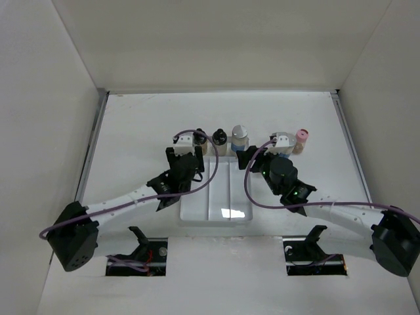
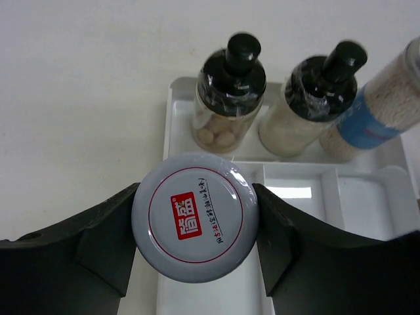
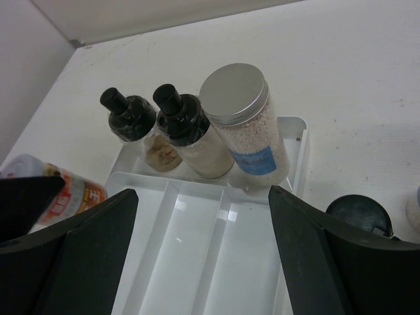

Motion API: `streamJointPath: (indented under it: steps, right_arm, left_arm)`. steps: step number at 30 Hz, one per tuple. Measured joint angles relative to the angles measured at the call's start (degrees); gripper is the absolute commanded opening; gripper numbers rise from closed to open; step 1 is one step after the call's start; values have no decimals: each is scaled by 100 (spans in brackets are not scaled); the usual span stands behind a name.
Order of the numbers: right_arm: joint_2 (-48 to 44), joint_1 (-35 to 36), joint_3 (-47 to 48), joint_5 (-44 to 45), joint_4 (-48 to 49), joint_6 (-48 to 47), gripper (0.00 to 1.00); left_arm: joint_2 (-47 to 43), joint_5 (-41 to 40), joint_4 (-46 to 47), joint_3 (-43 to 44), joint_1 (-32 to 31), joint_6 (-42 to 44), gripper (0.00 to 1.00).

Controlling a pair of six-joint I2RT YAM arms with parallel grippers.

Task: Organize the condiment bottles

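Note:
The nearest compartment's far end (image 1: 205,167) (image 2: 251,173) is below my left gripper and to its right in the top view. My left gripper should move down and to the right there next and release the jar.
My left gripper (image 2: 195,226) is shut on a jar with a white lid bearing a red square label (image 2: 195,218), held over the left edge of the white divided tray (image 2: 367,197). That jar also shows at the left of the right wrist view (image 3: 65,190). Standing in the tray's back row are two black-capped bottles (image 2: 230,92) (image 2: 318,92) and a silver-capped bottle with a blue label (image 3: 239,111). My right gripper (image 3: 203,197) hangs open above the tray's long compartments, holding nothing. In the top view the left gripper (image 1: 190,157) and right gripper (image 1: 248,159) flank the tray's back.
A pink-capped bottle (image 1: 302,138) stands on the table right of the tray (image 1: 216,210). A black round lid (image 3: 359,213) sits beside the tray's right edge. White walls enclose the table on three sides.

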Motion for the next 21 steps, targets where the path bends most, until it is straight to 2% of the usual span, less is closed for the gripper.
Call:
streamJointPath:
  steps: [6, 16, 18, 21]
  right_arm:
    - [0, -7, -33, 44, 9, 0, 87]
    - [-24, -39, -76, 66, 39, 0, 87]
    - [-24, -39, -76, 70, 44, -2, 88]
    - [-24, -42, -76, 70, 44, 0, 89]
  left_arm:
    - [855, 181, 315, 0, -105, 2, 42]
    - [1698, 304, 1167, -105, -90, 2, 45]
    - [1816, 271, 1294, -109, -92, 17, 49]
    - [1853, 258, 1412, -111, -98, 4, 63]
